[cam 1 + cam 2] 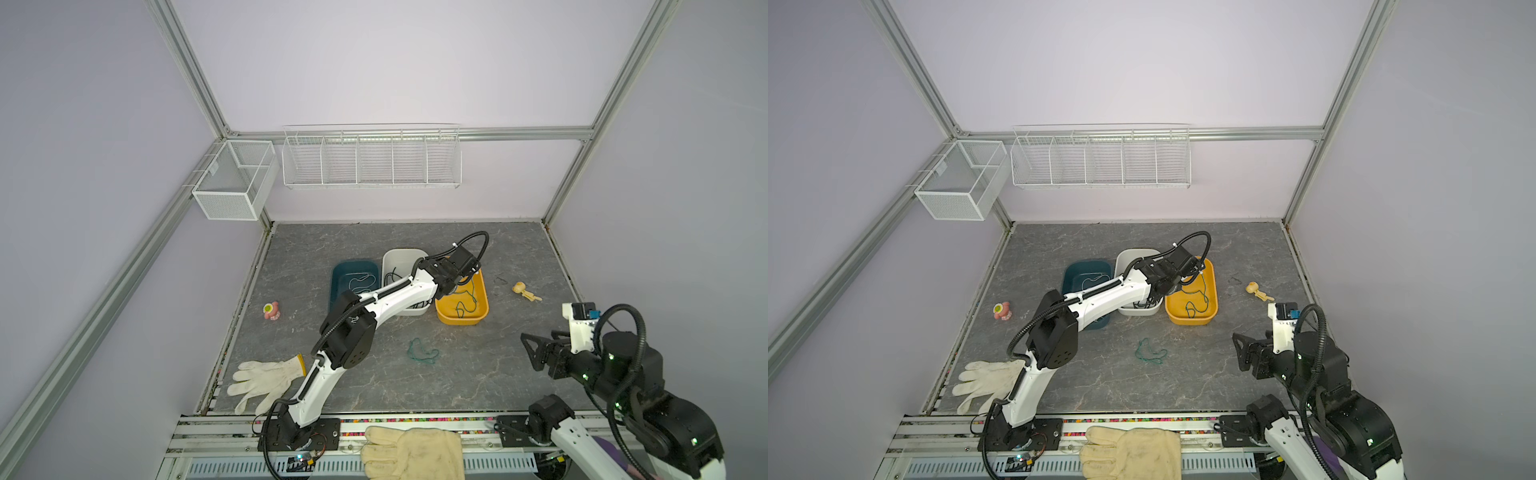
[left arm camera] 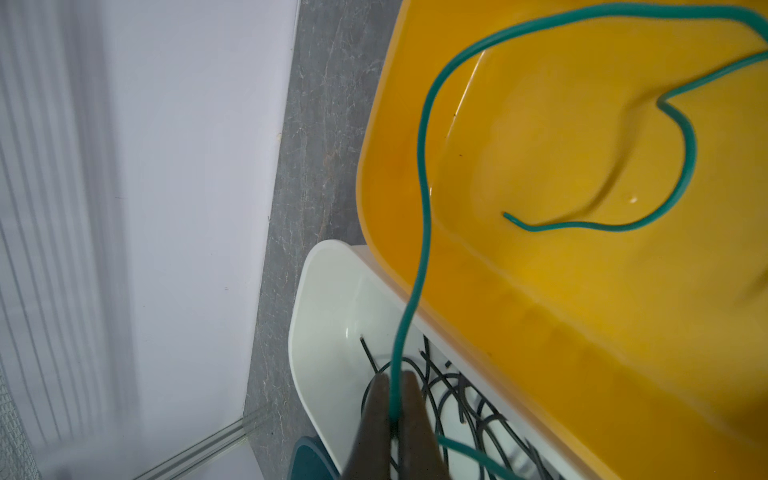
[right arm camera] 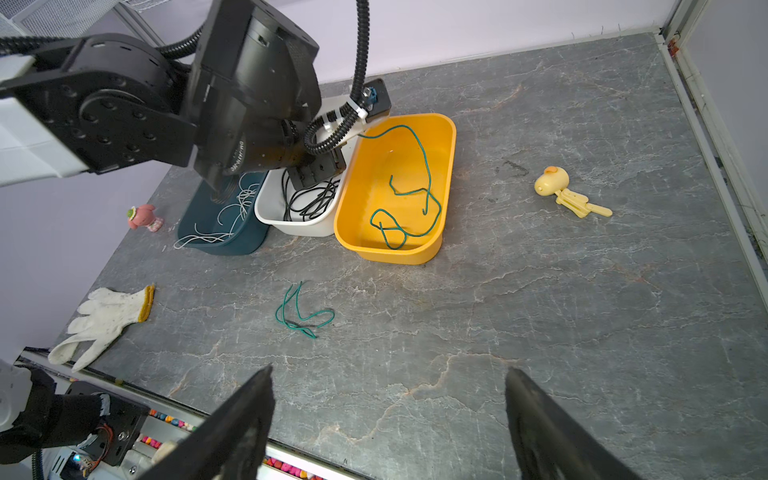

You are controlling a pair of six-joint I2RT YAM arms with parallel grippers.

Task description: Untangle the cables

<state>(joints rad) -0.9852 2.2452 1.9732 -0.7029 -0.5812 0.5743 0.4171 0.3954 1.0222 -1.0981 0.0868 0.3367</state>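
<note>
The teal-green cable in my left gripper goes across the bins' border and down over the yellow bin (image 1: 461, 303) next for release. The reason is that this bin lies below and beside my gripper's fingers.
My left gripper (image 2: 395, 384) is shut on a teal-green cable (image 2: 422, 166), just above the white bin (image 2: 324, 311) that holds black cables (image 2: 457, 390). The held cable runs from the jaws into the yellow bin (image 2: 374, 166), where it lies in loops (image 3: 409, 208). In both top views the left wrist hides the jaws at the border between the white and yellow bins. Another teal-green cable (image 1: 424, 351) (image 3: 301, 311) lies loose on the table in front of the bins. White cables (image 3: 224, 216) sit in the dark blue bin (image 1: 353, 270). My right gripper (image 3: 388, 374) (image 1: 530, 347) hovers open and empty at the right.
A white glove (image 1: 266, 378) lies at the front left and a cream glove (image 1: 411, 453) on the front rail. There is a pink toy (image 1: 271, 310) at the left and a yellow duck toy (image 1: 524, 290) at the right. Wire baskets (image 1: 370, 158) hang on the back wall.
</note>
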